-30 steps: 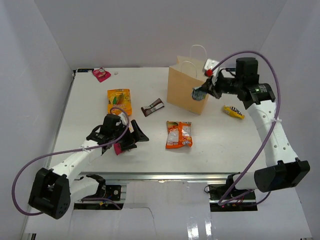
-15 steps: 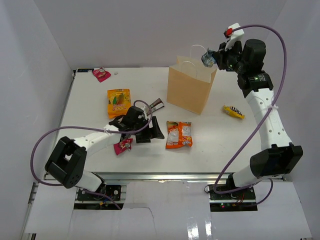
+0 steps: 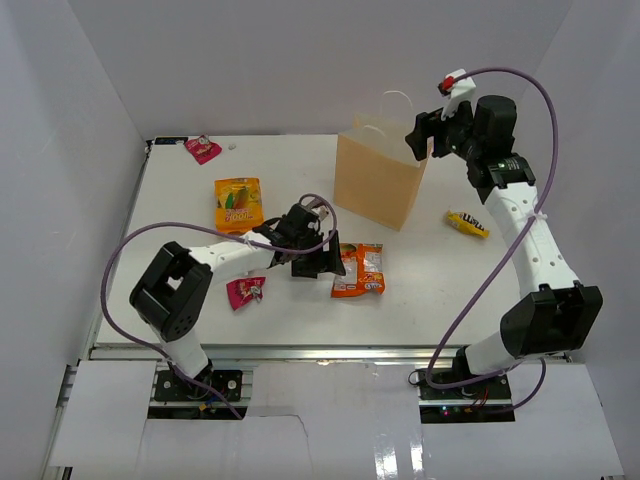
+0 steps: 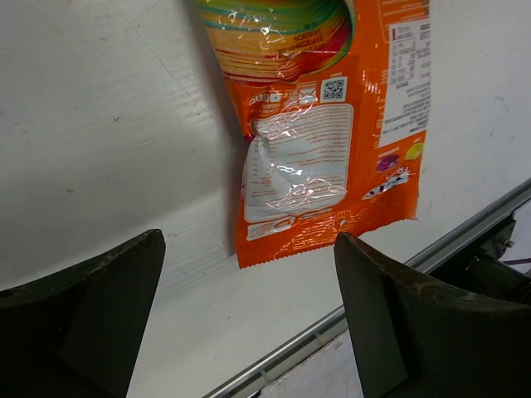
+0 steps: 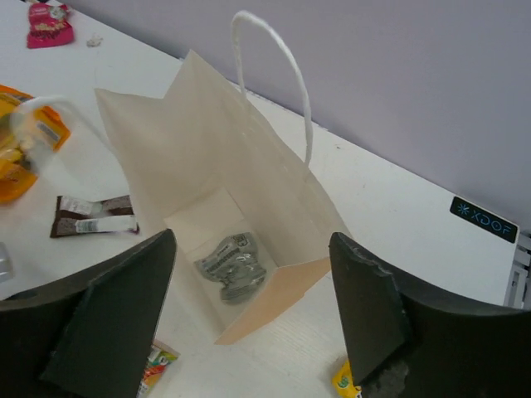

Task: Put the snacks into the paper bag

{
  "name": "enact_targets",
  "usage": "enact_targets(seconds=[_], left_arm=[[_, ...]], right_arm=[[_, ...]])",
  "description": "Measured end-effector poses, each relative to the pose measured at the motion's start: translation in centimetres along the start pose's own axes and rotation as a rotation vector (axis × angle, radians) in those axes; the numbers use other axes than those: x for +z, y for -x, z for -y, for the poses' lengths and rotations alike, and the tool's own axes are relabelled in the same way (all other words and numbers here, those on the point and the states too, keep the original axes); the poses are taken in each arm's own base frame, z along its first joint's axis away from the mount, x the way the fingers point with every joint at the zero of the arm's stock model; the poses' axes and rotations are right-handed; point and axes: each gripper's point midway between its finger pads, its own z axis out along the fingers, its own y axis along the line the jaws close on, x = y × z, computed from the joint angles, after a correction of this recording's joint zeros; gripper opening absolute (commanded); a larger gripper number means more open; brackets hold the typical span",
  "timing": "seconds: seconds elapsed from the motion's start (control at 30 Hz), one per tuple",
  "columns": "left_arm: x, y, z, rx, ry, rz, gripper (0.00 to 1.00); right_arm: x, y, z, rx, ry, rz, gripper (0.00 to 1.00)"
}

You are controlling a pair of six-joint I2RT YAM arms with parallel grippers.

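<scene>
The orange-white packet's edge by its white panel is beyond my left gripper's fingers, so my left gripper should go down onto that edge next, toward the right in the top view.
The tan paper bag [image 3: 378,185] stands upright at the back of the table. My right gripper [image 3: 428,135] hangs open over its mouth, with nothing between the fingers. In the right wrist view a blue-grey packet [image 5: 236,267] lies on the bottom of the bag [image 5: 207,166]. My left gripper [image 3: 320,265] is open and low over the table, just left of the orange-white packet [image 3: 360,270]. The left wrist view shows that packet [image 4: 332,141] flat on the table just beyond the open jaws, apart from them.
An orange pouch [image 3: 238,203] and a dark brown bar [image 5: 91,217] lie left of the bag. One magenta packet [image 3: 244,291] lies near the left arm, another [image 3: 202,149] at the far left corner. A yellow packet [image 3: 467,223] lies right of the bag.
My right gripper rose over the bag and opened, and the blue-grey packet it held now lies inside. My left arm swung right from the magenta packet to the orange-white one.
</scene>
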Motion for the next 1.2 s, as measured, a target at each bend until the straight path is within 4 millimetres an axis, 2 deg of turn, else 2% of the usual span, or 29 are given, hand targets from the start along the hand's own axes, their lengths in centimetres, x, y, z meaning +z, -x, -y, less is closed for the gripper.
enact_targets(seconds=[0.03,0.1,0.23,0.33,0.47,0.57,0.6,0.7,0.73,0.8,0.93,1.03,1.13,1.2], left_arm=[[0.4,-0.3,-0.1,0.005,0.01,-0.013,0.93],[1.2,-0.8,-0.2,0.012,0.03,-0.035,0.93],[2.6,-1.0,-0.6,0.015,0.071,-0.06,0.93],[3.4,-0.1,0.1,0.018,0.068,-0.049,0.89],[4.7,1.0,1.2,0.006,0.05,-0.048,0.83],[5.7,1.7,1.9,-0.014,0.033,-0.047,0.71],[6.0,1.7,2.0,-0.022,0.028,-0.048,0.62],[6.5,1.6,1.9,-0.049,0.034,-0.054,0.47],[6.6,1.6,1.9,-0.057,0.034,-0.056,0.32],[6.7,1.7,2.2,-0.067,0.023,-0.054,0.13],[6.5,2.0,2.8,-0.037,-0.002,-0.032,0.01],[5.4,2.1,2.4,0.036,0.011,-0.004,0.0],[3.0,2.9,2.5,0.149,0.02,0.054,0.0],[0.4,4.3,3.2,0.247,0.016,0.128,0.0]], right_arm=[[-0.3,0.1,-0.2,0.0,0.008,0.002,0.87],[-1.3,0.4,-0.6,-0.01,0.039,0.014,0.93],[-4.6,0.1,-2.2,-0.048,0.136,0.039,0.94],[-7.1,-2.0,-3.9,-0.064,0.203,0.03,0.94],[-9.0,-6.7,-6.4,-0.047,0.288,-0.024,0.94],[-9.9,-10.0,-7.2,-0.004,0.316,-0.082,0.94],[-10.2,-10.6,-7.3,0.006,0.32,-0.093,0.94],[-10.8,-11.7,-7.5,0.021,0.323,-0.108,0.94],[-11.0,-11.7,-7.5,0.02,0.321,-0.105,0.94],[-11.5,-11.7,-7.4,0.013,0.318,-0.096,0.94],[-11.9,-12.2,-7.5,0.0,0.323,-0.095,0.94],[-12.2,-13.2,-7.9,0.002,0.339,-0.117,0.93],[-12.4,-14.1,-8.2,0.0,0.348,-0.135,0.93],[-12.6,-14.3,-8.2,-0.001,0.347,-0.138,0.93]])
